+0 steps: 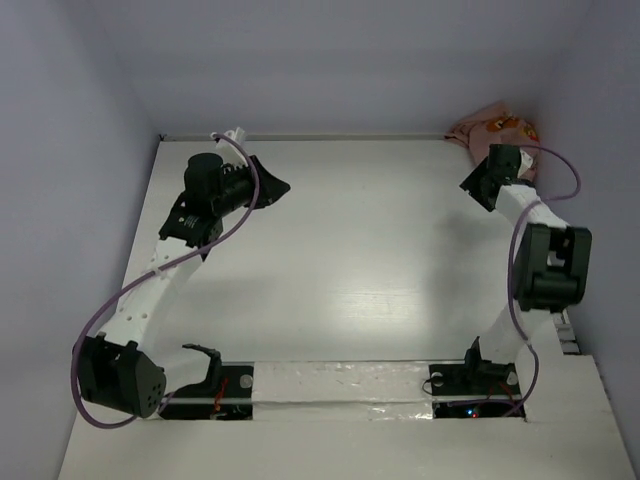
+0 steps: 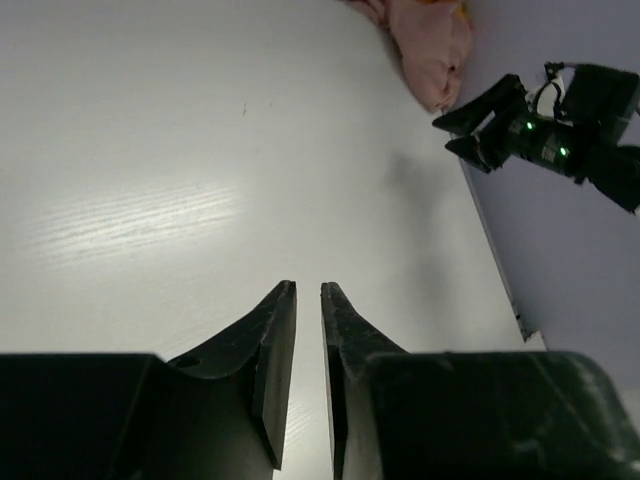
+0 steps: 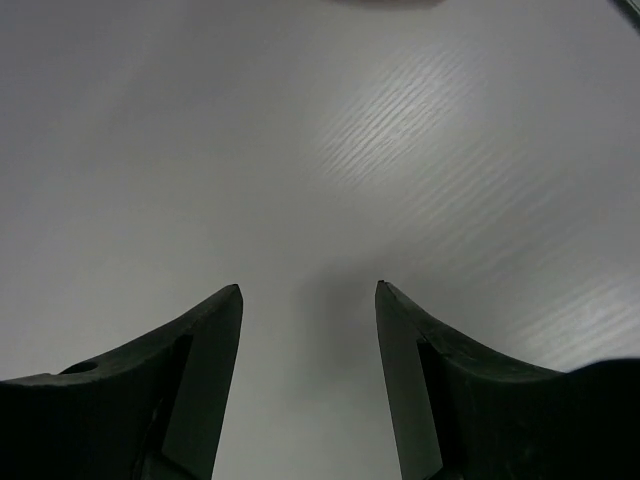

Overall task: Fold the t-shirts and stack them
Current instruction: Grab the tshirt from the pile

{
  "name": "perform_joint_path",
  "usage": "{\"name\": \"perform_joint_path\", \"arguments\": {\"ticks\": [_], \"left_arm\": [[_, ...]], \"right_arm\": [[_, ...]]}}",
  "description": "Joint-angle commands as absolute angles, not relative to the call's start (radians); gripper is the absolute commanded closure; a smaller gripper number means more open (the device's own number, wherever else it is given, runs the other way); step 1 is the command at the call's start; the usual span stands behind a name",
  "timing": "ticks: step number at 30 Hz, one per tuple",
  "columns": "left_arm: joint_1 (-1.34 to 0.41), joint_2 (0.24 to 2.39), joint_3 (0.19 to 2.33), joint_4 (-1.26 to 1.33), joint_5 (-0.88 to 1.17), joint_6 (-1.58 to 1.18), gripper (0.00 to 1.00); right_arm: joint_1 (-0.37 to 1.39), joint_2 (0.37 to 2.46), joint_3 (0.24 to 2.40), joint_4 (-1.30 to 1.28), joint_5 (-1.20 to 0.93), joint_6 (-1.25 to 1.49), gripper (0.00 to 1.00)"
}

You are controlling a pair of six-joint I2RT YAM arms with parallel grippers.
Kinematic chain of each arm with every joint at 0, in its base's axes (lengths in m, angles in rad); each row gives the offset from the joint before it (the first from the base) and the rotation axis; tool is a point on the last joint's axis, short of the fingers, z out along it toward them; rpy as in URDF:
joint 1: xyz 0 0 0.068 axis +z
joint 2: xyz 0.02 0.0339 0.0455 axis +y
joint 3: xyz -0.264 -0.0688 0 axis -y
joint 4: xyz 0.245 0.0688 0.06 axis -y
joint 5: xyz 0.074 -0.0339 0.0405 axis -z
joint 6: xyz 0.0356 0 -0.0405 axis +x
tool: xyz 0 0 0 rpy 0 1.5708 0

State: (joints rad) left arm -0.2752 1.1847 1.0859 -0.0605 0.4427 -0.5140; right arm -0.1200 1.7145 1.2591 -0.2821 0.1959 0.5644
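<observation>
The salmon-pink t-shirt's near end is next for my right gripper, which will turn toward the heap and lower onto that end.
The salmon-pink t-shirt [image 1: 492, 126] lies crumpled in a heap in the far right corner of the white table [image 1: 380, 250]. It also shows at the top of the left wrist view [image 2: 430, 45]. My right gripper [image 1: 472, 184] hangs just in front of the heap, pointing down, jaws open and empty over bare table [image 3: 308, 290]. It appears in the left wrist view [image 2: 445, 133] too. My left gripper [image 1: 282, 186] is at the far left of the table, well away from the shirt. Its jaws [image 2: 308, 287] stand almost together with nothing between them.
Pale walls close the table in at the back, left and right. A raised edge [image 2: 495, 270] runs along the table's far side. The arm bases [image 1: 470, 385] sit on a taped strip at the near edge.
</observation>
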Motion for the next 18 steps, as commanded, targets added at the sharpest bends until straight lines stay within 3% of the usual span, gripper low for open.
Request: {"name": "perform_joint_path", "arguments": {"ticks": [1,7,18], "left_arm": [[-0.307,1.158,1.049,-0.081,0.393,-0.459,0.86],[-0.316,1.164,0.983,-0.083,0.385,-0.472,0.8],[-0.316,1.212,0.996,-0.081,0.342,-0.488,0.77]], "right_arm": [[-0.167,1.854,1.36,-0.143,0.267,0.684,0.38],[-0.271,2.113,1.555,-0.181,0.336,0.738,0.38],[-0.357,2.289,1.764,-0.201,0.301,0.747,0.43]]}}
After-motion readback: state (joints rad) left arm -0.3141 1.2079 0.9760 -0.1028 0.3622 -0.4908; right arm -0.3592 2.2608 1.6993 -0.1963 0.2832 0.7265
